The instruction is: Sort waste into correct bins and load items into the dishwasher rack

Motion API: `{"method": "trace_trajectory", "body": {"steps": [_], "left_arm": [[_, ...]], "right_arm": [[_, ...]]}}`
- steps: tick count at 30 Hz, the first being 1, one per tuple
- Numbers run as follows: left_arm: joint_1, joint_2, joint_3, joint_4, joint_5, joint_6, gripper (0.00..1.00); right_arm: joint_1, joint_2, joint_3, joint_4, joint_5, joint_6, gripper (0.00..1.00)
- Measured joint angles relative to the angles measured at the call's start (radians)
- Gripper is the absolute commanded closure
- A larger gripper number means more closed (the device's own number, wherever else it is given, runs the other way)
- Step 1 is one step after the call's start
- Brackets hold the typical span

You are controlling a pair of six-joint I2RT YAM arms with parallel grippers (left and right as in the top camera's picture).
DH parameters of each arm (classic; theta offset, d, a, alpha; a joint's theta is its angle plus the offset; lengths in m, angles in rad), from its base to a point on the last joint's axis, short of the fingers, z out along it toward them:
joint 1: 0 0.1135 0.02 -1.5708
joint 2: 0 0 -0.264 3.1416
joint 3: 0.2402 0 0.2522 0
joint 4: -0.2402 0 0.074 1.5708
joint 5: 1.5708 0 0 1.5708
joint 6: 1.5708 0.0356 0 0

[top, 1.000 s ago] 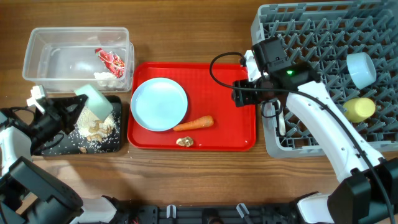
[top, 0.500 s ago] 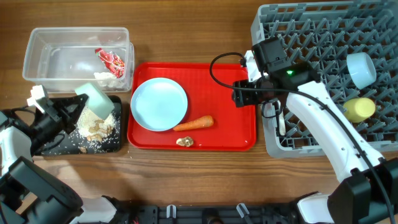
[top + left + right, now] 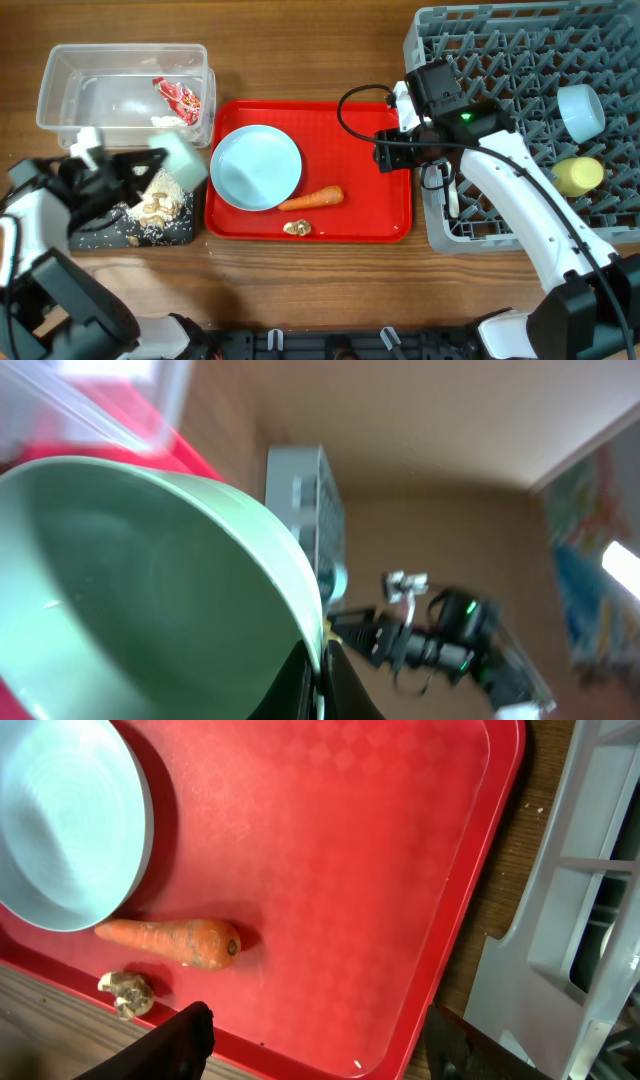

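Note:
I will carry the bowl past the plate and lower my left gripper to release it, as bare red tray lies to its right in the overhead view.
My left gripper is shut on the rim of a pale green bowl, held tilted above the right end of the black tray, which holds rice-like scraps. In the left wrist view the bowl fills the left half of the frame and the fingers pinch its rim. The clear tub holds the red-and-white wrapper and the tissue. The plate, carrot and golden-brown lump lie on the red tray. My right gripper is open and empty over the red tray's right edge, its fingers wide apart.
The dishwasher rack at right holds a second bowl, the yellow cup and the white spoon. The right wrist view shows the carrot, the lump, the plate and the rack's wall.
My left gripper has swung the bowl right and slightly away from the black tray toward the red tray. The right arm has not moved.

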Motion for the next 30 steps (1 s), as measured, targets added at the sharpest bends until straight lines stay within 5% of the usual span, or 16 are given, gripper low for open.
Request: {"method": "trace_trajectory", "body": {"steps": [16,25,30], "left_arm": [[-0.808,-0.058,0.05,0.525,-0.539,-0.306,0.96],[-1.162,-0.058,0.05,0.577,-0.975,-0.357,0.96],[-1.233,-0.047,0.05,0.614,-1.089,-0.362,0.96]], "right_arm": [[0.0,-0.007,0.0,-0.102,0.126,0.121,0.37],[0.0,-0.172,0.0,-0.115,0.259,0.253,0.36],[0.0,-0.223,0.0,-0.116,0.276,0.277,0.36]]}}
